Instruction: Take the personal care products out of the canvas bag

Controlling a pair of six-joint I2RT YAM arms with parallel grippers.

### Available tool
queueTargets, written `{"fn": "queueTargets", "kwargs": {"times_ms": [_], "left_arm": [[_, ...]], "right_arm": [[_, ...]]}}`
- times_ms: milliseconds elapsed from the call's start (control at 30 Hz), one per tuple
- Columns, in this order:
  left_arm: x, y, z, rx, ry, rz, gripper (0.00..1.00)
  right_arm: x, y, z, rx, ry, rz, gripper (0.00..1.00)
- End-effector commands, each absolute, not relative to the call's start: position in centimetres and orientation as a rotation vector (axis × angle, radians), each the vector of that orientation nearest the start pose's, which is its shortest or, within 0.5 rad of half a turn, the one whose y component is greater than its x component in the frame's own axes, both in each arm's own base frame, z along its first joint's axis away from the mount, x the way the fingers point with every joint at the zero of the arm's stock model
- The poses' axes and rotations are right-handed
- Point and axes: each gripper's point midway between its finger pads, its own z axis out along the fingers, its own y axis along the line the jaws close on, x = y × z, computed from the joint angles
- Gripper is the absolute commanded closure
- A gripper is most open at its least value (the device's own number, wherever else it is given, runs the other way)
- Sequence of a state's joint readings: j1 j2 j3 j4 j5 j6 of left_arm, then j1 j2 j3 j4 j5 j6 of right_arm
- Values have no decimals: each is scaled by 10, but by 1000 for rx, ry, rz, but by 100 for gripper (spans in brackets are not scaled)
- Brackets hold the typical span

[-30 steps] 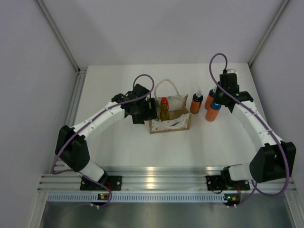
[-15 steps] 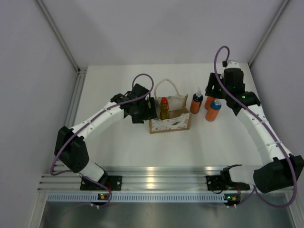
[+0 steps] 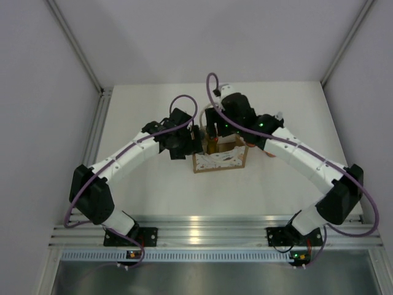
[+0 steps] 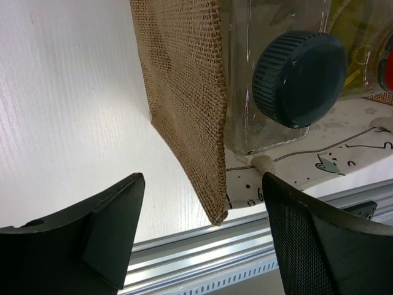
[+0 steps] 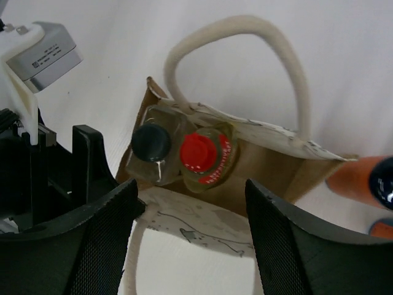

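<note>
Next, my right gripper moves down toward the bag's opening. Its open fingers then go around the amber bottle's red cap (image 5: 202, 152), since it faces up, clear of the bag's rope handle.
The canvas bag (image 5: 270, 175) stands upright at mid-table (image 3: 219, 161). Two personal care products are inside it: a pale bottle with a dark grey cap (image 5: 151, 142) and an amber bottle with a red cap (image 5: 202, 152). My right gripper (image 5: 193, 243) hovers open directly above the bag, holding nothing. In the top view it (image 3: 215, 130) is over the bag's back left part. My left gripper (image 4: 202, 230) is open at the bag's left side, with the burlap wall's (image 4: 184, 92) corner between its fingers. An orange bottle with a dark blue cap (image 5: 362, 181) stands on the table right of the bag.
A white rope handle (image 5: 288, 67) arches over the bag's far side, and another loop (image 5: 132, 258) hangs at the front. A second orange bottle (image 5: 384, 228) shows at the right edge. White walls close the table on three sides, and an aluminium rail (image 3: 202, 230) runs along the near edge.
My right gripper opened and let go of the orange bottle with the light-blue cap at the right. That arm then swung left over the bag. The left arm stayed put.
</note>
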State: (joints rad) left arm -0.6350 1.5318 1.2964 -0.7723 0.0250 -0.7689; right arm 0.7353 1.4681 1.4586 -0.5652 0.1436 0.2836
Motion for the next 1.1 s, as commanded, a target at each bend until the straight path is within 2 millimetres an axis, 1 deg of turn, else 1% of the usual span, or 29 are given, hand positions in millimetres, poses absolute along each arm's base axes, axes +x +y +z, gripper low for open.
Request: {"fn": "queueTargets", "kwargs": {"times_ms": [0,33,100,200,333,367,433,467,567,667,733,833,1067], "left_arm": [[277,-245,170,-198,2630,-551,18],[276,-244,169,-200,2632,-549,18],[275,-243,169,-202,2633,-550,18],[274,-242,166,-204,2638,-546,18],[271,-241,166,-211,2638,-547,18],[271,-240,166,-215,2638,-547,18],[273,-235,164,-226,2627,-513,18],[273,-236,163,-228,2628,-512,18],[272,-236,164,-227,2629,-515,18],[273,-236,165,-225,2627,-517,18],[273,-236,164,-225,2628,-516,17],[273,-236,163,-225,2633,-514,17],[273,-237,163,-218,2632,-515,17]], "right_arm": [[331,304,274,-422,2089,419,32],[335,308,268,-422,2099,397,33],[337,312,263,-426,2105,378,34],[348,310,253,-404,2125,310,34],[350,310,247,-413,2140,285,36],[351,311,243,-422,2145,279,39],[352,310,239,-427,2151,266,41],[352,310,236,-433,2157,261,45],[354,308,228,-434,2172,246,49],[355,306,223,-430,2182,236,53],[355,304,221,-429,2187,232,53],[358,302,212,-427,2204,214,54],[362,299,210,-407,2212,212,63]]}}
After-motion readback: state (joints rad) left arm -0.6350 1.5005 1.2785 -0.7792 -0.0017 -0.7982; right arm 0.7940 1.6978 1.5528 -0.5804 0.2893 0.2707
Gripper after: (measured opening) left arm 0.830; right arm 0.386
